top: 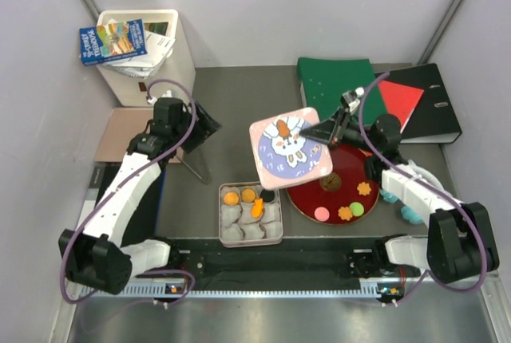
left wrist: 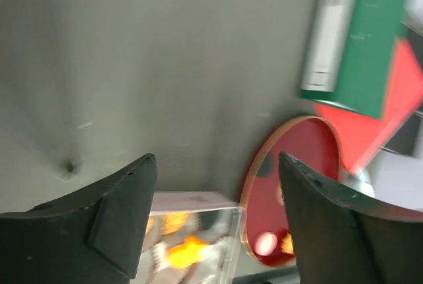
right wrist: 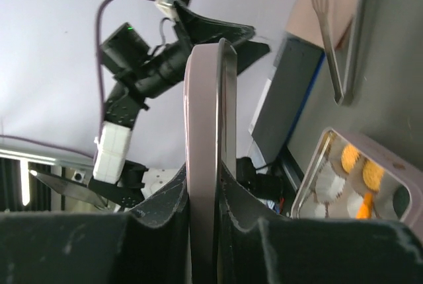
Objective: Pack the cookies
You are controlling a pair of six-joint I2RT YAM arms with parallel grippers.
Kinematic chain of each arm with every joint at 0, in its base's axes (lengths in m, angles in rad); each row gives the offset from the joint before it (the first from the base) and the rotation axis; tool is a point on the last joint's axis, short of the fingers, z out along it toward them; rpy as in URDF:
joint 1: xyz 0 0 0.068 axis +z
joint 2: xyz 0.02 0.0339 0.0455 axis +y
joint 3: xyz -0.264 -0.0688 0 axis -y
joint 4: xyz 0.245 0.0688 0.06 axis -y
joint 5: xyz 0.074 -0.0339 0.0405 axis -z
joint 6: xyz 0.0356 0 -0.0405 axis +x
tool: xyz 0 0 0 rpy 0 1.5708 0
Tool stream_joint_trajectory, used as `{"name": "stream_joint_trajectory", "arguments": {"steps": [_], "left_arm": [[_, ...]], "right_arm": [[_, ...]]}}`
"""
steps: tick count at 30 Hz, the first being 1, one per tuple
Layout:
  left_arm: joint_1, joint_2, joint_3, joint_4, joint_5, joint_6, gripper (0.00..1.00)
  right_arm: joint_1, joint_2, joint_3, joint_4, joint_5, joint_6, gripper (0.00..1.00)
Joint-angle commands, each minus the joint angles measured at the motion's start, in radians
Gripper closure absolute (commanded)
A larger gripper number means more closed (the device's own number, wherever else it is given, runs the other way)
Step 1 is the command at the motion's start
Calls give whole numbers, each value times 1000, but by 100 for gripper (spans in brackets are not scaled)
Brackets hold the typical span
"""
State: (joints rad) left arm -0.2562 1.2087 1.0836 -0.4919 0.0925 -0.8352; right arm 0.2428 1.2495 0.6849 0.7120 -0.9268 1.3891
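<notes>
The tin is open below my right gripper and to its left in the top view, so my right gripper will next move down and back to release the lid atop the tin [top: 224,216] [right wrist: 349,179].
Several cookies lie on the red plate [top: 307,193]: a pink one [top: 322,214], an orange one [top: 345,213], a green one [top: 357,208] and an orange flower [top: 365,189]. The open tin [top: 224,216] holds white paper cups, some with orange cookies [top: 256,208]. My right gripper [top: 321,130] is shut on the edge of the tin's cartoon lid [top: 287,150], which hangs tilted above the plate and tin. The right wrist view shows the lid [right wrist: 208,119] edge-on, pinched at my right gripper [right wrist: 206,172]. My left gripper [top: 204,127] hovers open and empty left of the lid, its jaws wide in the left wrist view [left wrist: 217,162].
Metal tongs [top: 192,169] lie left of the tin. A green folder [top: 339,80] and a black binder [top: 435,108] with a red sheet sit at the back right. A white bin [top: 172,56] with books stands back left. Turquoise headphones [top: 409,214] lie right of the plate.
</notes>
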Motion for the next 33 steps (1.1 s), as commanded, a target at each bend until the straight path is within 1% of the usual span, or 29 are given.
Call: {"name": "stream_joint_trajectory", "arguments": {"steps": [1,2,3,6,7,9,10,12,14,17,18,21,22,26,31,32,33], "left_arm": [[3,-121,-78,-189,-215,-16,25],[3,-139,-100,-197,-221,-28,27],[3,-158,-119,-204,-227,-38,33],[-5,-234,-185,-223,-224,-67,42],[-8,-247,-212,-229,-224,-73,49],[-12,-273,-232,-235,-227,-90,58],[-20,-278,-249,-238,-232,-93,70],[-29,-284,-261,-257,-244,-107,82],[-41,-287,-266,-280,-264,-114,90],[-52,-291,-272,-310,-287,-117,95],[-55,-294,-277,-316,-290,-120,96],[-66,-297,-292,-333,-287,-131,99],[-72,-299,-298,-333,-284,-136,100],[-89,-298,-330,-332,-266,-139,100],[-107,-285,-364,-313,-237,-140,100],[-109,-281,-369,-310,-237,-140,100],[-110,-276,-373,-307,-237,-140,100]], "right_arm": [[42,-73,-113,21,22,-33,100],[49,-85,-161,21,32,-38,100],[62,-99,-182,15,57,-45,100],[91,-151,-248,-17,112,-74,100],[98,-160,-258,-23,124,-84,100],[108,-163,-286,-26,152,-84,100],[122,-162,-298,-16,163,-76,100],[144,-157,-338,6,222,-70,100],[187,-148,-381,33,296,-64,100],[245,-99,-427,113,379,-47,100],[259,-61,-436,186,396,-39,100],[296,20,-479,312,465,-6,100],[303,42,-488,396,480,5,100],[348,135,-524,569,574,19,100],[383,281,-545,746,606,40,100],[389,342,-547,809,606,50,100],[392,372,-550,835,603,54,100]]}}
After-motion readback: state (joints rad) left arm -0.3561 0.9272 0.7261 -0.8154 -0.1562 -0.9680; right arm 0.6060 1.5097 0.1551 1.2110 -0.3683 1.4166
